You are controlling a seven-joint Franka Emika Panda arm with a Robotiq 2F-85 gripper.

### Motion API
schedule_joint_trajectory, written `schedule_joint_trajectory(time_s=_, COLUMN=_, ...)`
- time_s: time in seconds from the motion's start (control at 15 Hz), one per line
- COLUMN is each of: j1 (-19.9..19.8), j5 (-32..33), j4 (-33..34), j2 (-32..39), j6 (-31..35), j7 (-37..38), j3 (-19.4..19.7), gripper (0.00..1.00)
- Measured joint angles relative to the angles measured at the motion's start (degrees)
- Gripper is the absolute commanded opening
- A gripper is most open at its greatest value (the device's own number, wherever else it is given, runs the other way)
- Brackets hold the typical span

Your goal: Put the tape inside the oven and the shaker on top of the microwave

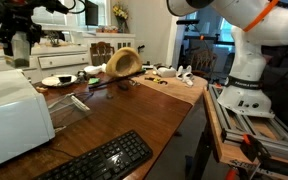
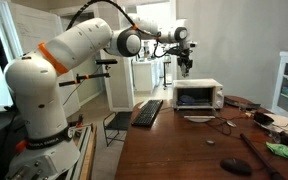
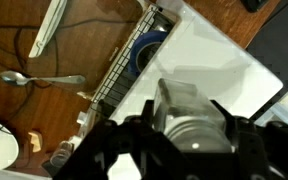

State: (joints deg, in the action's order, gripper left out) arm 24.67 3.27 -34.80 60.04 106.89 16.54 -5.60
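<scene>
My gripper will next lower the hanging shaker down and back to the toaster oven top's corner by the keyboard (image 3: 198, 46) and release it.
My gripper (image 3: 184, 122) is shut on the shaker (image 3: 189, 125), a clear glass jar with a metal cap, which stands upright between the dark fingers. The shaker hangs above the flat white top of the toaster oven (image 3: 219, 60). In both exterior views the gripper (image 1: 22, 48) (image 2: 186, 64) hovers a little above the white toaster oven (image 1: 9, 115) (image 2: 197, 95). A blue ring that looks like the tape (image 3: 149, 50) lies inside the oven cavity behind the wire rack at its front.
A black keyboard (image 1: 104, 158) (image 2: 147, 112) lies on the wooden table (image 1: 134, 110) in front of the toaster oven. A spoon (image 3: 44, 79), a white plate (image 1: 56, 81) and a tipped wooden bowl (image 1: 122, 63) lie further along. The robot base (image 1: 246, 85) stands beside the table.
</scene>
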Motion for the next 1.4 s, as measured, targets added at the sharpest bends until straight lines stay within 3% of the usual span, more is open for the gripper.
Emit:
schedule_joint_trajectory(time_s=0.47, j1=6.18, j5=3.73, j4=6.37, j2=3.49, j6=-4.45, j7=-10.20, j3=2.21, gripper=0.31)
schedule_joint_trajectory(time_s=1.4, j1=5.33, j5=2.38, j4=8.60, j2=7.39, j6=-5.93, j7=-12.12, j3=1.94, gripper=0.31)
